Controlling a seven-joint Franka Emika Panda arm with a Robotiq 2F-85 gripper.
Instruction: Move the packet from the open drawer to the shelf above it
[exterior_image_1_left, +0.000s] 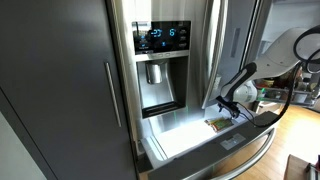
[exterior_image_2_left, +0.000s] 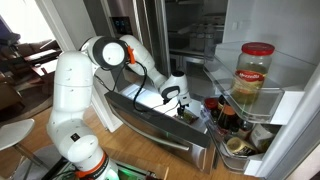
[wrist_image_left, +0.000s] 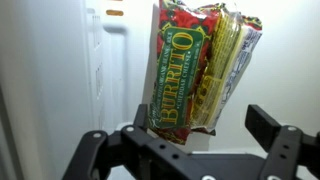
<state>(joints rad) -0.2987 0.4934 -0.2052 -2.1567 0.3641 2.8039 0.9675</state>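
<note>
My open gripper will go down next onto the packet's lower end (exterior_image_1_left: 217, 124) (wrist_image_left: 182, 115). That end is already lined up between my spread fingers, below them on the bottom of the drawer.
The packet (wrist_image_left: 200, 65), green with yellow "Burrito" print, lies on the white floor of the open drawer (wrist_image_left: 60, 90). In an exterior view it is a small green-yellow patch (exterior_image_1_left: 213, 124) near the right end of the drawer (exterior_image_1_left: 185, 138), behind the long bar handle (exterior_image_1_left: 240, 152). My gripper (wrist_image_left: 200, 125) is open and hangs over the packet, one finger on each side of its lower end. The left finger is close to its edge and the right finger stands apart. The gripper also shows in both exterior views (exterior_image_1_left: 230, 106) (exterior_image_2_left: 183, 100), just above the drawer (exterior_image_2_left: 150, 118).
The fridge's upper door stands open, with a large red-lidded jar (exterior_image_2_left: 255, 75) and bottles in its bins. Glass shelves (exterior_image_2_left: 195, 40) show inside the fridge above the drawer. A water dispenser panel (exterior_image_1_left: 160, 60) and a tall dark cabinet door (exterior_image_1_left: 60, 80) stand beside it.
</note>
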